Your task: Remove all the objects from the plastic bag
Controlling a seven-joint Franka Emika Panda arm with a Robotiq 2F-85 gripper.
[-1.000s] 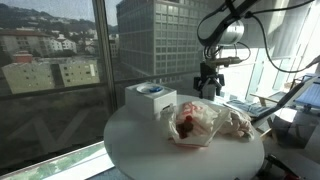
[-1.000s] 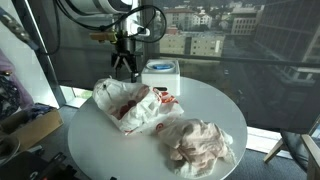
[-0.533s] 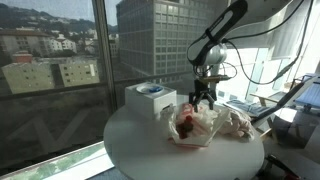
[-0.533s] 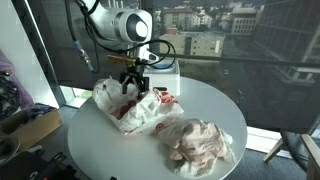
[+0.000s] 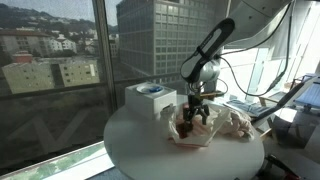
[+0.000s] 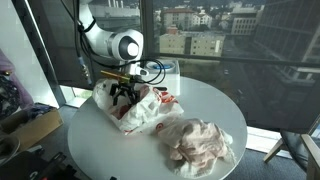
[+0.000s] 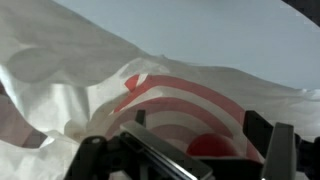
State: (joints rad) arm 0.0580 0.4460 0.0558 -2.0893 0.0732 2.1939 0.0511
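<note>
Next, my open gripper moves down into the plastic bag and closes around the red object (image 7: 212, 147), because that round piece shows below, framed between my fingers.
The plastic bag (image 6: 140, 112) lies crumpled on the round white table (image 6: 205, 100), with red stripes on its whitish film (image 7: 175, 95); in an exterior view the bag (image 5: 203, 130) shows red inside. My gripper (image 6: 124, 97) hangs open just over the bag, its fingers pointing down at the bag's top, also in an exterior view (image 5: 193, 113). In the wrist view the gripper (image 7: 198, 125) frames a round red piece (image 7: 212, 148) close below, between the jaws. Nothing is held. The other objects on the table are in plain view outside the bag.
A white square box (image 6: 160, 72) with a blue-rimmed top (image 5: 150, 97) stands behind the bag. A crumpled pinkish-white heap (image 6: 200, 145) lies on the table beside the bag, seen also as the heap (image 5: 238, 122). Windows surround the table.
The arm has dropped almost straight down over the bag, and the gripper now sits low at the bag's top. The jaws stayed open.
</note>
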